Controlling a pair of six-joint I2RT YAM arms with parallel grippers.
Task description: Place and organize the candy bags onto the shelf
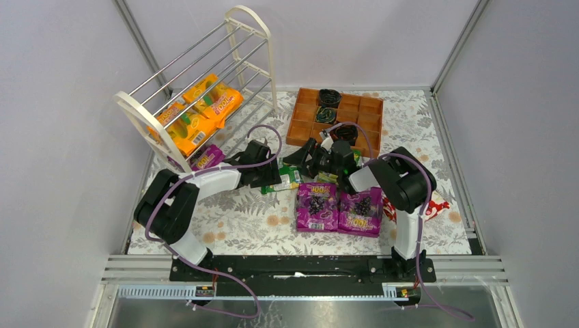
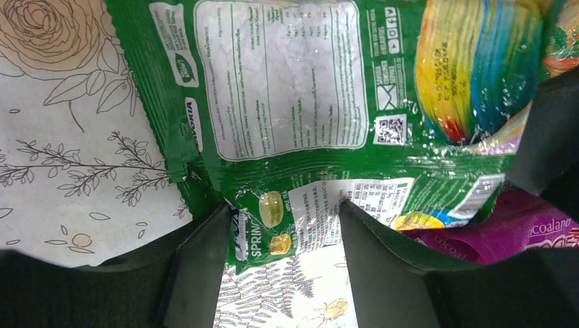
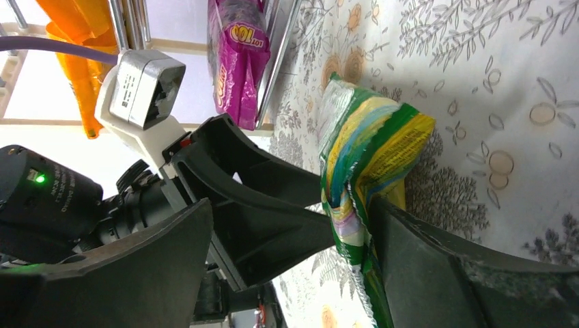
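Note:
My right gripper has the green bag's striped end [image 1: 298,173] [image 3: 352,224] resting against its finger on the right side in the wrist view. It should shift to that side and close around that end.
Green candy bags [image 1: 290,179] lie between my two grippers at mid table. My left gripper [image 1: 272,174] is closing. In the left wrist view its jaws [image 2: 283,205] straddle the lower edge of a green bag [image 2: 273,222] that lies under a larger green bag [image 2: 287,82]. My right gripper [image 1: 306,158] is open wide. A crumpled green bag [image 3: 369,143] stands on edge against one finger [image 3: 437,273], with the left gripper's finger reaching in between. Two purple bags [image 1: 317,205] [image 1: 360,210] lie flat nearby. The shelf [image 1: 147,113] holds orange bags [image 1: 205,109] and a purple bag [image 1: 208,157].
An orange-brown wooden tray [image 1: 307,123] with black coils [image 1: 329,98] stands behind the grippers. A red-and-white package [image 1: 437,205] lies at the right, partly behind the right arm. A floral cloth [image 1: 252,219] covers the table, and walls close in at the back, left and right.

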